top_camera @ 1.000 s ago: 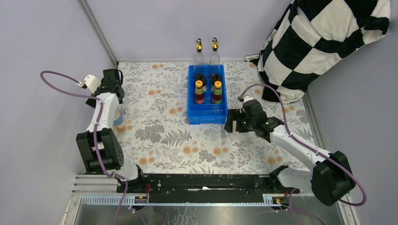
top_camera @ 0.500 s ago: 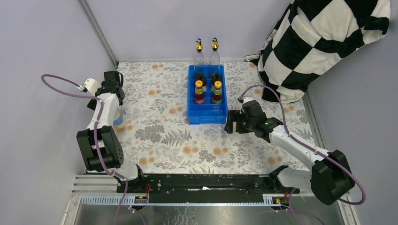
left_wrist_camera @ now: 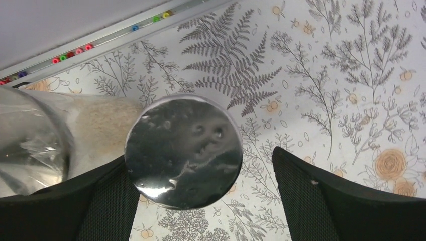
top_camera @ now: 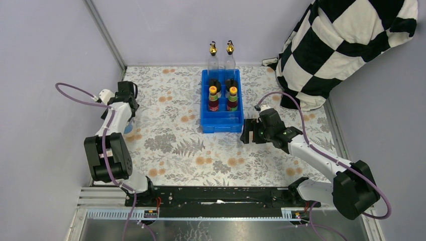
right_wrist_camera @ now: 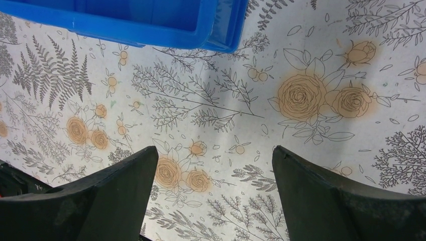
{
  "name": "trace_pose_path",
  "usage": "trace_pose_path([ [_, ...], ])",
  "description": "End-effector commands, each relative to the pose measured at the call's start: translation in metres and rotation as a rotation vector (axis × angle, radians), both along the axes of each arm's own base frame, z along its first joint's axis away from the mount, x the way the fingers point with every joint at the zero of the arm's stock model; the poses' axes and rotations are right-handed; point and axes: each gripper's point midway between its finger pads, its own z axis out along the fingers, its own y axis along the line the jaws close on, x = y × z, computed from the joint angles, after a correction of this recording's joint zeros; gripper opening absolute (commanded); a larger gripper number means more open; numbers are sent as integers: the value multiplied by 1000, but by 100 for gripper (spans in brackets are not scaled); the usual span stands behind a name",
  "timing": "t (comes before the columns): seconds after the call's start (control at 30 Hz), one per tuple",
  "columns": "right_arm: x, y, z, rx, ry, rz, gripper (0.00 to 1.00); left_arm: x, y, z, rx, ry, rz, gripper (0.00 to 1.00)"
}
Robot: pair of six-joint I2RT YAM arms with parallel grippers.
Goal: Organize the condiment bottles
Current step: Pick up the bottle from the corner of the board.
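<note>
Next I need to raise my left gripper until its fingers are beside the lid (left_wrist_camera: 184,152) of the silver-lidded jar, then close there.
Six condiment bottles stand in or at the blue tray (top_camera: 221,123): two gold-spouted ones (top_camera: 213,54) at its far end, two black-capped ones (top_camera: 215,84), and two orange-capped sauce bottles (top_camera: 213,98). At the left edge of the cloth a silver-lidded jar (left_wrist_camera: 183,150) sits between the fingers of my open left gripper (left_wrist_camera: 206,196), close to the left finger (left_wrist_camera: 75,201) with a gap to the right one. A second clear jar (left_wrist_camera: 30,140) with pale grains stands beside it. My right gripper (right_wrist_camera: 216,191) hangs open and empty just off the tray's near right corner (right_wrist_camera: 150,22).
A floral cloth (top_camera: 176,145) covers the table. A black-and-white checkered cloth (top_camera: 346,45) hangs at the back right. Grey walls close in the left side and the back, with a metal rail (left_wrist_camera: 100,42) near the jars.
My left arm has come down, and its gripper now hangs over the jars at the left edge. The right arm has hardly moved.
</note>
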Motion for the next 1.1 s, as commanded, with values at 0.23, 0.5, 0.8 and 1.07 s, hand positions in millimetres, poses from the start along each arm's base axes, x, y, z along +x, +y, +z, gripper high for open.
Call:
trace_pose_path([
  [0.23, -3, 5, -6, 23, 7, 17, 91, 16, -8, 4, 32, -13, -61, 83],
  [0.5, -2, 8, -7, 29, 14, 25, 91, 10, 4, 27, 99, -31, -8, 88],
  [0.8, -3, 7, -9, 28, 20, 28, 91, 21, 13, 38, 110, -34, 6, 90],
  [1.07, -4, 8, -11, 27, 27, 31, 91, 17, 18, 32, 105, -23, 29, 90],
])
